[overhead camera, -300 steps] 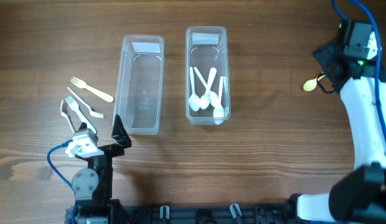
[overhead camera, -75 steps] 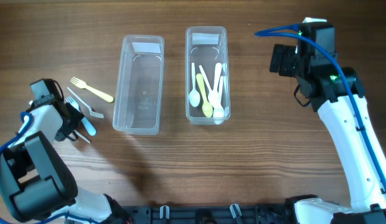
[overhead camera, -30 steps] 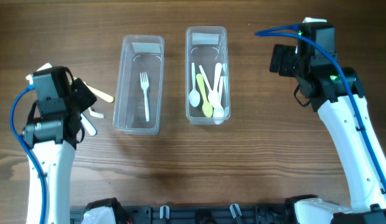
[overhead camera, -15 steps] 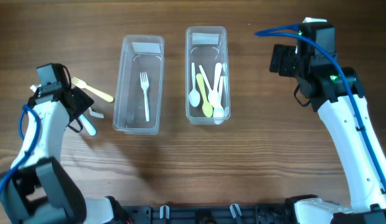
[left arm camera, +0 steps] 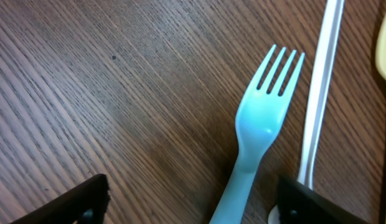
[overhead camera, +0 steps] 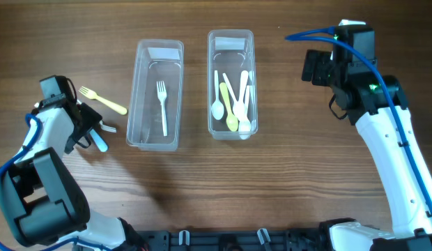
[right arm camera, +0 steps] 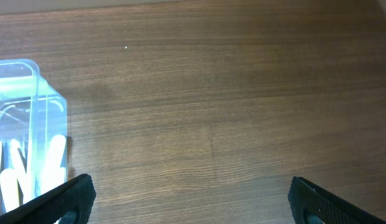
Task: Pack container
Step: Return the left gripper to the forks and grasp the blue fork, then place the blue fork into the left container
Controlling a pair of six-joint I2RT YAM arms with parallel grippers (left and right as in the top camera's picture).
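Observation:
The left gripper lowers to the light blue fork's handle (overhead camera: 93,133) (left arm camera: 242,179), just below the fork's tined head, next.
Two clear containers stand side by side. The left container (overhead camera: 159,56) holds one white fork (overhead camera: 162,104). The right container (overhead camera: 230,40) holds several white spoons and one yellow spoon (overhead camera: 228,106); its corner shows in the right wrist view (right arm camera: 25,112). On the table at the left lie a yellow fork (overhead camera: 103,102), a white fork (left arm camera: 319,93) and a light blue fork (overhead camera: 99,142). My left gripper (overhead camera: 89,130) is open low over the blue fork (left arm camera: 258,140), its handle between the fingers. My right gripper (overhead camera: 319,67) is open and empty over bare table.
The wooden table (overhead camera: 292,181) is the only other surface in view. The right arm (overhead camera: 387,139) reaches in from the lower right, the left arm (overhead camera: 42,174) from the lower left.
A white fork now lies in the left container. My left gripper has come back to the forks at the left and lowered over the blue one. The right arm has stayed still, its gripper open.

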